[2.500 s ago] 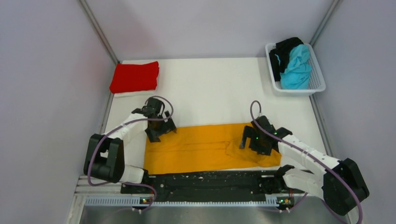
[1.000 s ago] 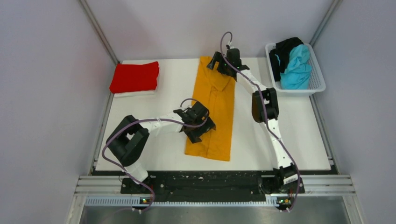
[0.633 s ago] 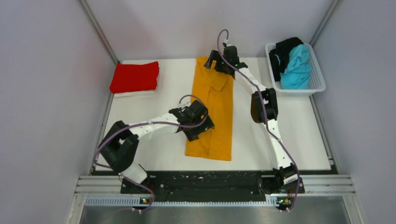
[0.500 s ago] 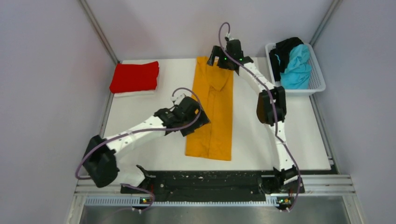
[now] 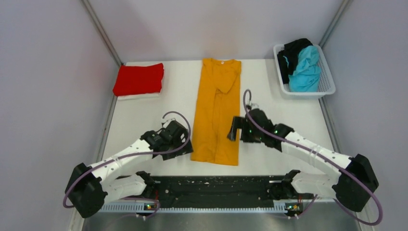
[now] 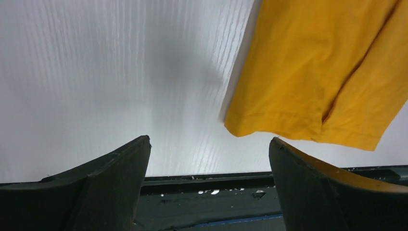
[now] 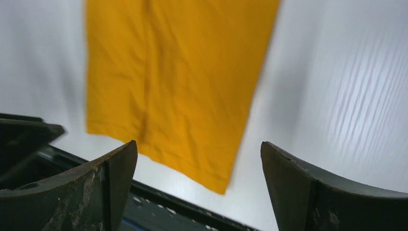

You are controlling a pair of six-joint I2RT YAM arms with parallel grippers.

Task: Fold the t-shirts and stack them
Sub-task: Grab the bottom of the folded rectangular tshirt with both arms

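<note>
The robot needs to shift its left gripper toward the orange-yellow t-shirt next and lower it onto its closest hem corner [image 5: 194,158] [image 6: 236,127], because that corner lies uncovered right beside the open fingers.
The orange-yellow t-shirt [image 5: 217,106] lies as a long narrow strip down the middle of the table, collar at the far end. Its near end shows in the left wrist view [image 6: 308,72] and the right wrist view [image 7: 178,82]. My left gripper [image 5: 180,147] is open and empty, just left of the shirt's near corner. My right gripper [image 5: 236,132] is open and empty, just right of the shirt's lower part. A folded red t-shirt [image 5: 139,79] lies at the far left. The turquoise t-shirt [image 5: 305,70] and the black t-shirt [image 5: 292,53] sit crumpled in a basket.
A white basket [image 5: 327,82] stands at the far right corner. A black rail [image 5: 211,185] runs along the table's near edge, also in the left wrist view [image 6: 202,197]. Grey walls enclose the table on three sides.
Both grippers let go of the orange-yellow shirt and drew back toward the near edge. The right arm came from the collar end; the left moved off the shirt's left edge. The shirt stayed flat.
</note>
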